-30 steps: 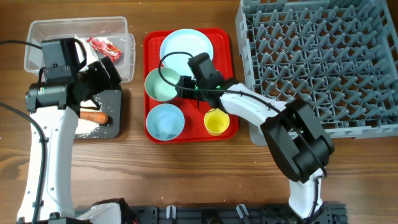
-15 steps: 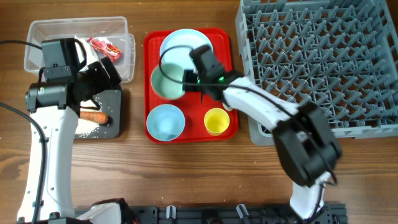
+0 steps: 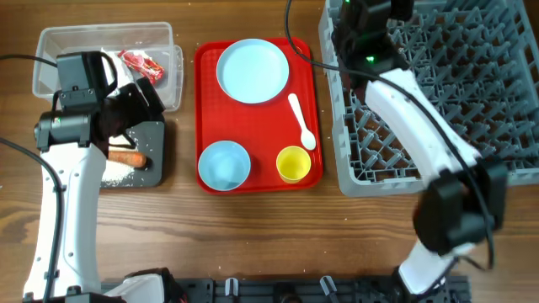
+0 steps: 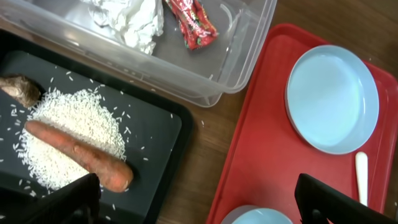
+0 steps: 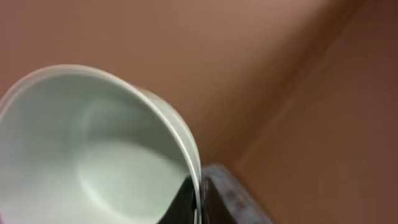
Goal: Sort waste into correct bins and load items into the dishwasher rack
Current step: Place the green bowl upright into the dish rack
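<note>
The right gripper lowers the pale green bowl (image 5: 93,155) onto the rack's far corner (image 5: 232,191) nearest the red tray next and releases the bowl's rim. The rack below stands empty.
My right gripper (image 5: 198,193) is shut on the rim of the pale green bowl (image 5: 93,155) and holds it tilted in the air. In the overhead view this gripper (image 3: 364,17) is at the top edge, above the back left corner of the grey dishwasher rack (image 3: 455,93); the bowl is hidden there. The pale blue plate (image 3: 253,71), white spoon (image 3: 302,120), pale blue bowl (image 3: 224,163) and yellow cup (image 3: 293,163) lie on the red tray (image 3: 253,126). My left gripper (image 4: 205,208) is open and empty above the black tray's right edge.
The clear tub (image 3: 50,50) holds the red-and-white wrapper (image 4: 193,25) and white tissue (image 4: 134,18). The black tray (image 4: 155,130) holds the carrot (image 4: 81,155), loose rice (image 4: 62,130) and a brown scrap (image 4: 18,90). The rack stands right of the red tray.
My right gripper lifted the green bowl off the red tray and swung it right and back, over the rack's back left corner. The spoon now shows. The left arm has not moved.
</note>
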`<state>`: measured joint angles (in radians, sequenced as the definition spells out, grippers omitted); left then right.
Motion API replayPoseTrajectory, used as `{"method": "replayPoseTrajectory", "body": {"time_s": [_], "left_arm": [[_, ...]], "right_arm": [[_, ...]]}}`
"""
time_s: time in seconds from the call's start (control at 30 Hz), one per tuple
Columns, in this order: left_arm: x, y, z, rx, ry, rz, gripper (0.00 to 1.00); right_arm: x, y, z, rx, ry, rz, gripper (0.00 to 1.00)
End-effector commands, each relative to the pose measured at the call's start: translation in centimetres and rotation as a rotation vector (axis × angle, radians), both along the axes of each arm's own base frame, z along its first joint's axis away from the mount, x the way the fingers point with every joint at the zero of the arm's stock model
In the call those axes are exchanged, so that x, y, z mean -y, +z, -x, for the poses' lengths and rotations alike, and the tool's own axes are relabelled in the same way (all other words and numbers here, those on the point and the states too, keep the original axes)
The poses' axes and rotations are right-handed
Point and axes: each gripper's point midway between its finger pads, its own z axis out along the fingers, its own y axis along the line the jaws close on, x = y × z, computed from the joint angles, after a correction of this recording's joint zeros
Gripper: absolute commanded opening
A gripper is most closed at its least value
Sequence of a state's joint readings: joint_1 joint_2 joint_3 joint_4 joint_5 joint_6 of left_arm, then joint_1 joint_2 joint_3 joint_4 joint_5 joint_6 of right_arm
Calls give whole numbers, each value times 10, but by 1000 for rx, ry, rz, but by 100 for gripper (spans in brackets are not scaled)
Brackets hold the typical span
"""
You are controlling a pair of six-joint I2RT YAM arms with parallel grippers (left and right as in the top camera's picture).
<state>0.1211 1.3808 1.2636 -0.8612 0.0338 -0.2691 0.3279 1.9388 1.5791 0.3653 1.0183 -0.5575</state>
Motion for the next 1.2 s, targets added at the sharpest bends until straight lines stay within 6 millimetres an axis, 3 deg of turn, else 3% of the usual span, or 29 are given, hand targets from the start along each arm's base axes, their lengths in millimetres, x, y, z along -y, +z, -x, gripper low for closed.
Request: {"method": "replayPoseTrajectory", "body": {"time_s": [0.0,0.1,0.3,0.37,0.47,0.5,0.53,0.57,0.63,0.8,0.93,0.97,1.0,1.07,1.1,1.17], "left_arm": [[-4,3,-3,10,18,-5,100],[-4,3,-3,10,18,-5,100],[-4,3,-3,10,18,-5,100],[-4,3,-3,10,18,-5,100],[-4,3,-3,10,18,-5,100],[-4,3,-3,10,18,-5,100],[-4,3,-3,10,18,-5,100],[-4,3,-3,10,18,-5,100],[-4,3,-3,10,18,-5,100],[-4,3,-3,10,18,-5,100],[-4,3,-3,10,18,-5,100],[-4,3,-3,10,18,-5,100],[-4,3,-3,10,18,-5,100],[-4,3,-3,10,18,-5,100],[-4,3,-3,10,18,-5,100],[-4,3,-3,10,18,-5,100]], "right_arm": [[8,-69,-22,-344,-75,346,4],[6,-111,-31,-426,-74,380,4],[3,-151,-29,-509,-35,333,4],[-13,-168,-29,-573,41,344,4],[-40,-176,-29,-598,130,359,6],[-46,-177,-28,-603,140,365,15],[-55,-178,-26,-606,155,372,54],[-58,-178,-26,-604,161,373,62],[-72,-178,-23,-600,184,380,96],[-112,-173,-14,-571,240,395,100],[-136,-119,1,-393,244,283,100],[-141,-101,12,-369,259,236,100],[-149,-100,23,-396,311,185,100],[-191,-140,73,-651,633,-97,100],[-229,-157,121,-822,848,-396,100],[-262,-155,165,-942,950,-759,100]]}}
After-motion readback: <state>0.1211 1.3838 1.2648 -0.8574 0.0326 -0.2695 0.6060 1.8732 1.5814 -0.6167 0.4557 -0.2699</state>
